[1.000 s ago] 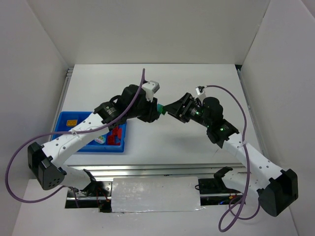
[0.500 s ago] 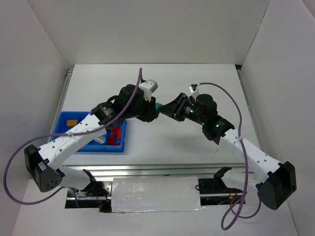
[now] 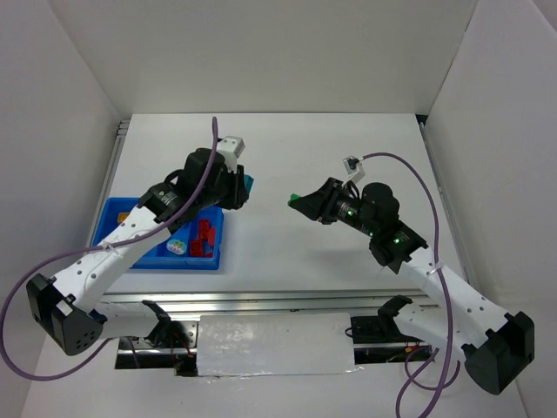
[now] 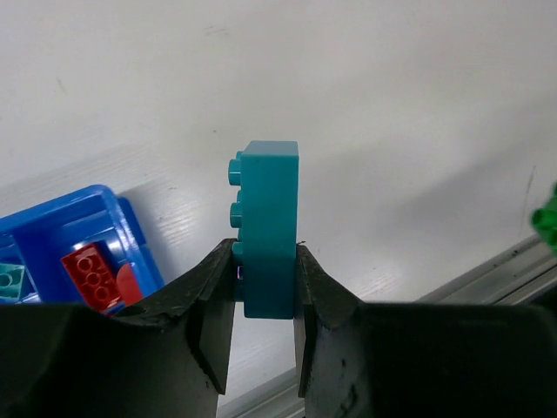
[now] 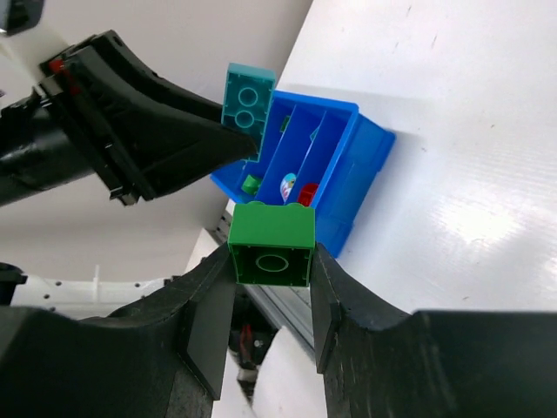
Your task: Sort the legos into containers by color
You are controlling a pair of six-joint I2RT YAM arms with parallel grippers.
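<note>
I will first move my left gripper to the left in the top view, so that it can get down over the section of the tray beside the red bricks [image 3: 178,239] [image 4: 13,280], where another teal brick lies.
My left gripper [image 4: 265,261] is shut on a teal brick [image 4: 268,226], held upright above the white table just right of the blue tray [image 4: 130,235]. From above, that teal brick [image 3: 250,185] sticks out of the left gripper [image 3: 242,188]. My right gripper [image 5: 271,261] is shut on a green brick [image 5: 271,244], hollow underside towards the camera. In the top view the right gripper [image 3: 298,202] hangs mid-table with the green brick [image 3: 293,200], a short gap from the left one. The tray's [image 3: 209,261] compartments hold red bricks [image 3: 204,237], a pale multicoloured piece [image 3: 177,247] and an orange brick [image 3: 126,215].
The tray [image 5: 348,165] lies at the left, near the table's front edge, with the left arm stretched over it. A metal rail [image 3: 261,300] runs along the front. White walls close in the table on three sides.
The two grippers, which met at mid-table with the teal and green bricks together, have pulled apart. The left carried the teal brick leftwards towards the tray; the right closed on the green brick.
</note>
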